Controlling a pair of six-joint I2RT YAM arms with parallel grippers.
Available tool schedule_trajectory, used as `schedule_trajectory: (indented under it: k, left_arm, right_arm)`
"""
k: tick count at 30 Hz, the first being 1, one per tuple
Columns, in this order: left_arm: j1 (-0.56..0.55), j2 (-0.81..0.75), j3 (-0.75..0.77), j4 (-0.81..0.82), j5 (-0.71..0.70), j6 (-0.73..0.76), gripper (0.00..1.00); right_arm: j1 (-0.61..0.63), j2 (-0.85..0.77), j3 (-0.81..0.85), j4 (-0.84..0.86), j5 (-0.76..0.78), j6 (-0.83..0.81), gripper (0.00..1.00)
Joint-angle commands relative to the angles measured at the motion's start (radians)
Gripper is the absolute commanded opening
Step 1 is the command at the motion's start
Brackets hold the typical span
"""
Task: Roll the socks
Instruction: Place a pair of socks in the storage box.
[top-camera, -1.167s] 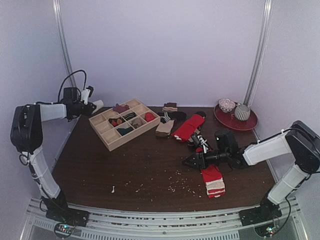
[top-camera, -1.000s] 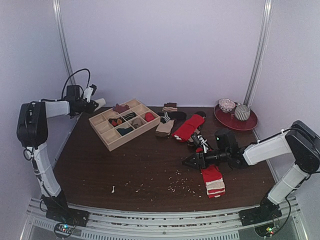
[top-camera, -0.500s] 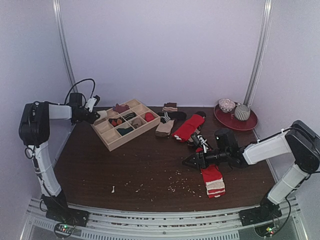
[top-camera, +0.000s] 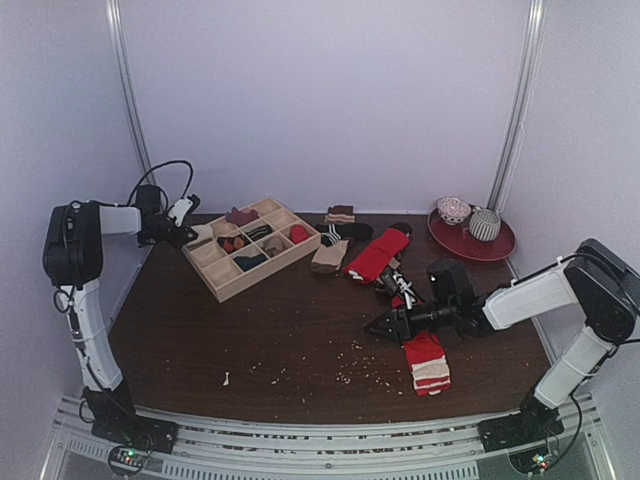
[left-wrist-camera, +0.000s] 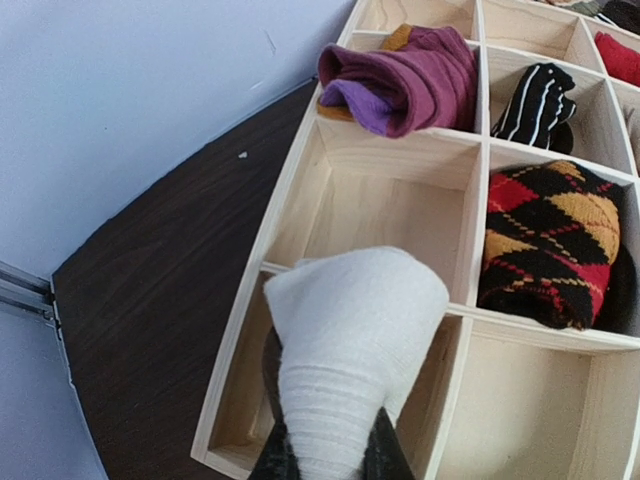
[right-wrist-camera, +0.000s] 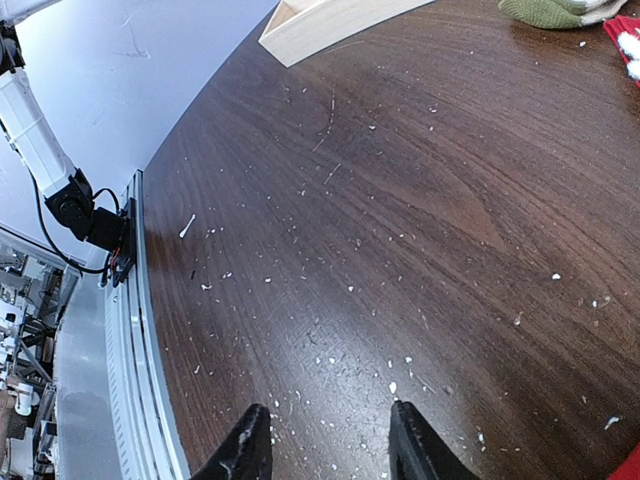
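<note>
I need to tip the fingers of my left gripper steeper next. Then I need to lower the white rolled sock into the box's corner compartment and release it.
The red sock with the white-striped end lies flat on the table, just right of my right gripper. That gripper is open over bare crumb-strewn wood and holds nothing. The cream sock with a tan end lies beside the wooden box. My left gripper is shut on a white rolled sock. It holds that sock over the box's empty left-corner compartment.
A red sock with white spots and a black-and-white striped sock lie behind the right gripper. Rolled socks fill several box compartments, among them a purple one and an argyle one. A red plate with bowls stands at the back right.
My left gripper has carried the white rolled sock slightly rightward and down, from near the box's left end to over the box's corner. The right arm has stayed in place.
</note>
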Motion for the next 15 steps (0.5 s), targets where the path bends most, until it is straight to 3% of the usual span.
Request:
schedule_trajectory:
  k: [1, 15]
  left_arm:
    - [0.024, 0.032, -0.011, -0.084, -0.012, 0.083, 0.00]
    - [0.043, 0.160, 0.125, -0.231, -0.021, 0.220, 0.00]
  right_arm:
    - [-0.007, 0.018, -0.015, 0.037, -0.024, -0.014, 0.41]
    - [-0.008, 0.017, 0.002, -0.023, -0.019, -0.046, 0.40]
